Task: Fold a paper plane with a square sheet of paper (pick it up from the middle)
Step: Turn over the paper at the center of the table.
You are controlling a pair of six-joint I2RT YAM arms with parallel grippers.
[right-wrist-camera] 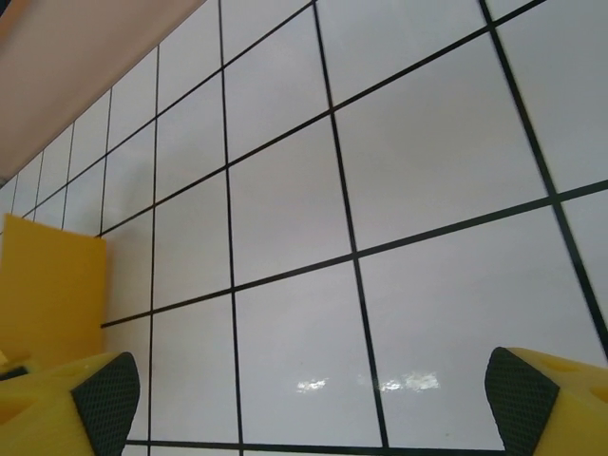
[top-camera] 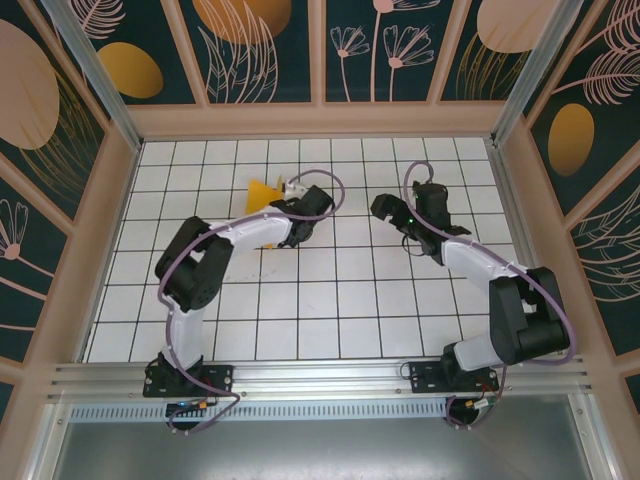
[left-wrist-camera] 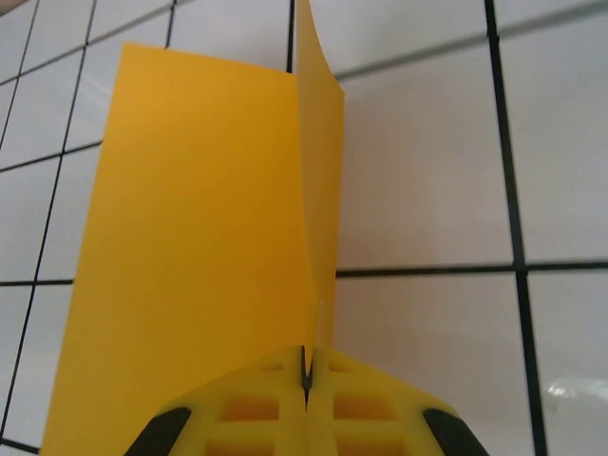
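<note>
My right gripper is open. My left gripper will first pull the creased sheet toward it and slightly back toward the base, to get over empty floor tiles.
The square sheet of paper [left-wrist-camera: 190, 237] is orange-yellow and creased down its middle. Its left part lies over the white grid floor and a narrow flap [left-wrist-camera: 323, 171] stands upright along the crease. It has the look of a bent sheet, not of a pointed paper plane. My left gripper [left-wrist-camera: 309, 372] is shut on the crease at the sheet's near edge. From above, the paper [top-camera: 263, 192] sits at the back left of the floor with the left gripper [top-camera: 290, 190] at its right side. My right gripper [right-wrist-camera: 313, 408] is open and holds nothing. It hovers over bare tiles to the right [top-camera: 385, 210], and the paper [right-wrist-camera: 47, 294] lies off to its left.
The floor is a white tiled grid [top-camera: 330, 300] inside patterned walls with a tan ledge [top-camera: 320, 120] at the back. A metal rail [top-camera: 320, 380] runs along the near edge by the arm bases.
</note>
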